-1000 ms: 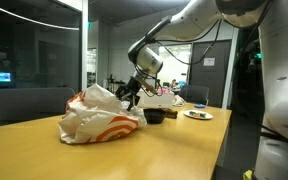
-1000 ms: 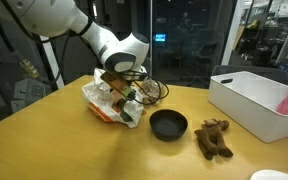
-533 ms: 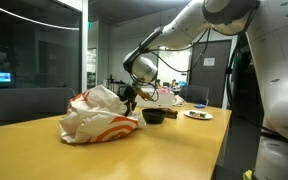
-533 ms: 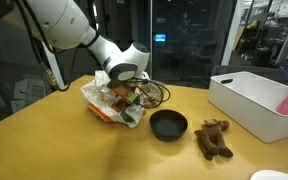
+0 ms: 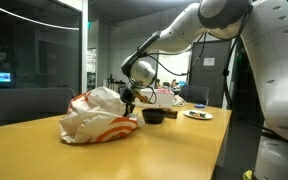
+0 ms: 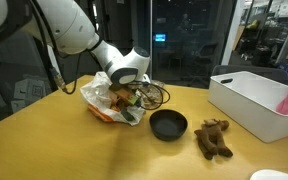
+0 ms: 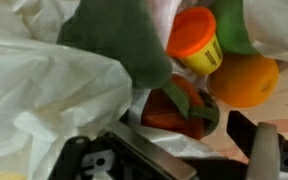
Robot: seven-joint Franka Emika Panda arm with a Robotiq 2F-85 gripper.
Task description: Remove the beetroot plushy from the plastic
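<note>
The plushy doesn't lie in the gap between my gripper's fingers yet, so next I need to move my gripper gently onto the green leaves of the beetroot plushy (image 7: 189, 101) and close its fingers there.
A white plastic bag with orange rings (image 5: 97, 117) lies on the wooden table; it also shows in the other exterior view (image 6: 106, 99). My gripper (image 5: 130, 98) (image 6: 133, 97) reaches into the bag's open mouth. In the wrist view a red-orange plushy with green leaves (image 7: 174, 105) lies just ahead of my open fingers (image 7: 189, 142), not yet between them, inside the white plastic (image 7: 44, 95). Whether the fingers touch it cannot be told. A dark green plush (image 7: 114, 35), a yellow pot with an orange lid (image 7: 196, 40) and an orange ball (image 7: 246, 80) lie just beyond it.
A black bowl (image 6: 168, 124) (image 5: 154, 116) stands next to the bag. A brown plush (image 6: 213, 138) lies beside the bowl. A white bin (image 6: 252, 102) stands further along the table. A small plate (image 5: 197, 114) sits at the far end. Black cables hang in loops from my arm.
The gripper has dropped a little and moved deeper into the bag's mouth. The bag and the other objects have not moved.
</note>
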